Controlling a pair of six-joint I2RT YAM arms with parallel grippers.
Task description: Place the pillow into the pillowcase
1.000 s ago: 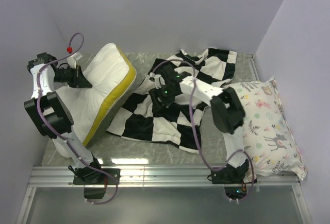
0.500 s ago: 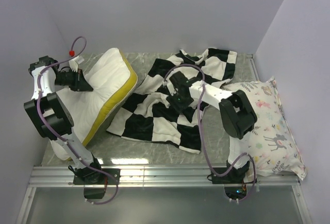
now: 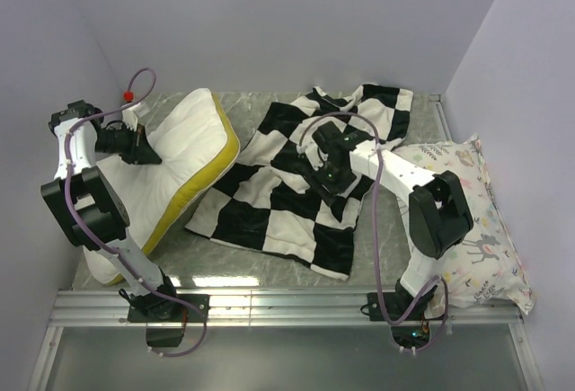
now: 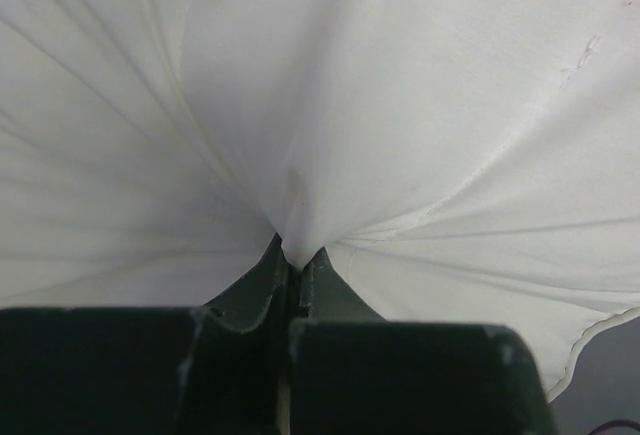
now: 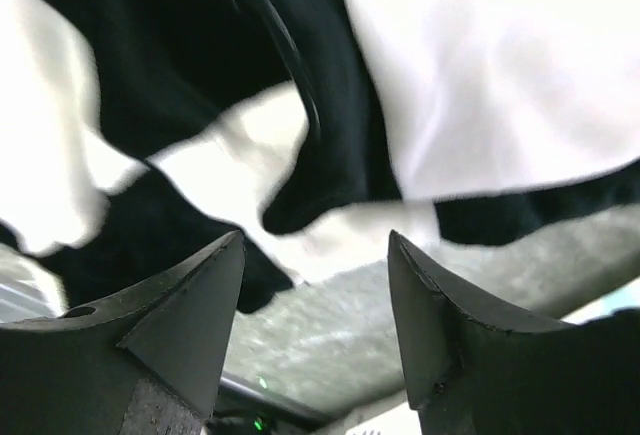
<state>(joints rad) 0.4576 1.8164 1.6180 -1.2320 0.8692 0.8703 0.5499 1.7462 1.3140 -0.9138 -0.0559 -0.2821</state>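
Observation:
I will next carry the pillow [image 3: 184, 148] with my left gripper to the right in the top view, onto the pillowcase's facing edge [image 3: 225, 195], and let it go there, since the pillow is still outside.
The white pillow [image 3: 184, 148] with its yellow band lies tilted at the left of the table. My left gripper [image 3: 144, 151] is shut on a pinch of the pillow's white fabric [image 4: 330, 135], which fans out from the left gripper's [image 4: 295, 258] closed jaws. The black and white checkered pillowcase [image 3: 292, 189] lies rumpled in the middle. My right gripper [image 3: 329, 182] hovers over its right part. In the right wrist view the right gripper [image 5: 315, 245] is open, with the pillowcase [image 5: 300, 105] beyond its tips and nothing between its fingers.
A white pillow printed with deer and plants [image 3: 467, 220] lies along the right wall. The grey marbled table [image 3: 269, 261] shows in front of the pillowcase, and walls close in the left, back and right. A metal rail [image 3: 287, 306] runs along the near edge.
The right arm has swung to the right and nearer over the pillowcase, whose lower edge now spreads further right. The left gripper has shifted slightly right, still holding the pillow.

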